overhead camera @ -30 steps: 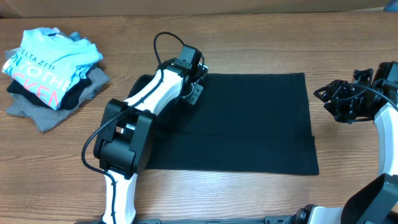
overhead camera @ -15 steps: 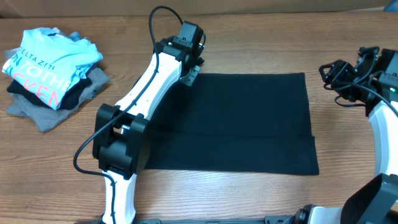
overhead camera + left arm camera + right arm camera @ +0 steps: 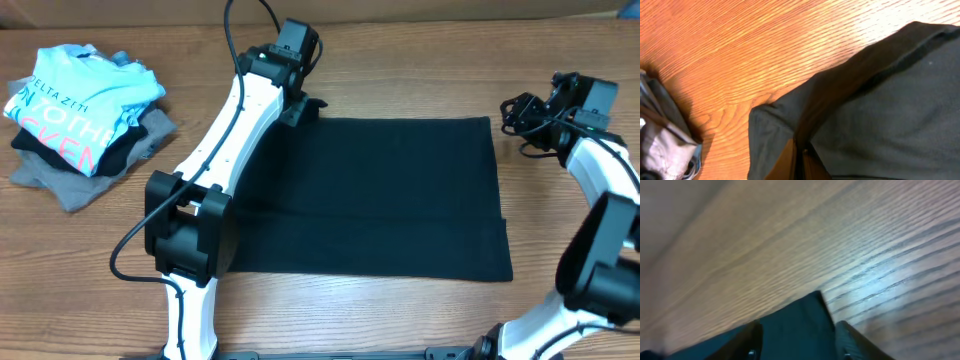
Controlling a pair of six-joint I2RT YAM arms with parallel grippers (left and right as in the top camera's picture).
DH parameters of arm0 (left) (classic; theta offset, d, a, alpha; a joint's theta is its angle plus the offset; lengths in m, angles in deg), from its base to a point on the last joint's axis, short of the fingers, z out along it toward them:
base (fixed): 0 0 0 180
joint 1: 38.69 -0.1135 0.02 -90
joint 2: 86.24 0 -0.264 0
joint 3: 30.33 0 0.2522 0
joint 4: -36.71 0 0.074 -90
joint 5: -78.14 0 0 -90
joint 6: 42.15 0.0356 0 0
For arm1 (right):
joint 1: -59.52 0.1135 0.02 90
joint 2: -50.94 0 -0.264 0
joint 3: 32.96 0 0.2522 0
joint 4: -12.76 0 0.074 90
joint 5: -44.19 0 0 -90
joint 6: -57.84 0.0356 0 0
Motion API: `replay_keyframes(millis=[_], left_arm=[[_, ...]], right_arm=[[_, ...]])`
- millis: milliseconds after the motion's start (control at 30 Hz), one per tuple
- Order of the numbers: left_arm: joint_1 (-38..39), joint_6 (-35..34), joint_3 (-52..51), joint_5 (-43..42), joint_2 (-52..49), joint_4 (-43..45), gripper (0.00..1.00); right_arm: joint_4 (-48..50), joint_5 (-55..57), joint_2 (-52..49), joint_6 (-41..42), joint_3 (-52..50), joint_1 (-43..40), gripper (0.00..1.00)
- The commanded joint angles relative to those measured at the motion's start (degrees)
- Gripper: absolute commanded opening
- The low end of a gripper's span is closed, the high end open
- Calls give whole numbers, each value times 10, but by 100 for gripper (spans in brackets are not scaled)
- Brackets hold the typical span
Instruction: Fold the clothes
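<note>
The cloth's free far corner [image 3: 486, 123] [image 3: 815, 305] lies below the right gripper and to its left in the overhead view, so the gripper will next lower its open fingers around that corner.
A black cloth [image 3: 380, 195] lies flat on the wooden table as a wide rectangle. My left gripper [image 3: 300, 106] is at its far left corner, shut on a pinched fold of the cloth [image 3: 870, 115]. Its fingertips [image 3: 801, 152] are closed together at that fold. My right gripper [image 3: 515, 110] is open, just beyond the far right corner. In the right wrist view the cloth's corner [image 3: 800, 317] lies between the two spread fingers [image 3: 799, 342].
A pile of clothes with a light blue printed T-shirt [image 3: 75, 90] on top sits at the far left of the table. Grey garments from it show in the left wrist view [image 3: 662, 145]. Bare wood surrounds the cloth.
My left gripper has moved toward the far edge of the table, drawing the cloth's far left corner with it. My right gripper has moved farther back, to the far right corner.
</note>
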Motion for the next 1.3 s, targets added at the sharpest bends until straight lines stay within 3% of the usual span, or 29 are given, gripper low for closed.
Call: replay_keyframes(millis=[0, 167, 267, 500, 667, 967, 1267], left_arm=[[-3, -33, 22, 17, 20, -8, 4], [-9, -63, 38, 31, 20, -31, 4], [-10, -68, 48, 31, 20, -48, 4], [-12, -75, 71, 31, 20, -71, 4], [-12, -75, 83, 31, 20, -79, 4], [-12, -75, 85, 31, 20, -89, 4], [-12, -75, 85, 31, 20, -103, 4]], right_arm=[[16, 2, -29, -1, 12, 4, 46], [41, 2, -71, -1, 12, 12, 47], [62, 2, -94, -2, 12, 18, 56], [82, 4, -116, -19, 12, 38, 58], [71, 70, -116, -20, 12, 54, 52], [72, 70, -116, -19, 12, 56, 37], [80, 68, -116, -20, 12, 66, 36]])
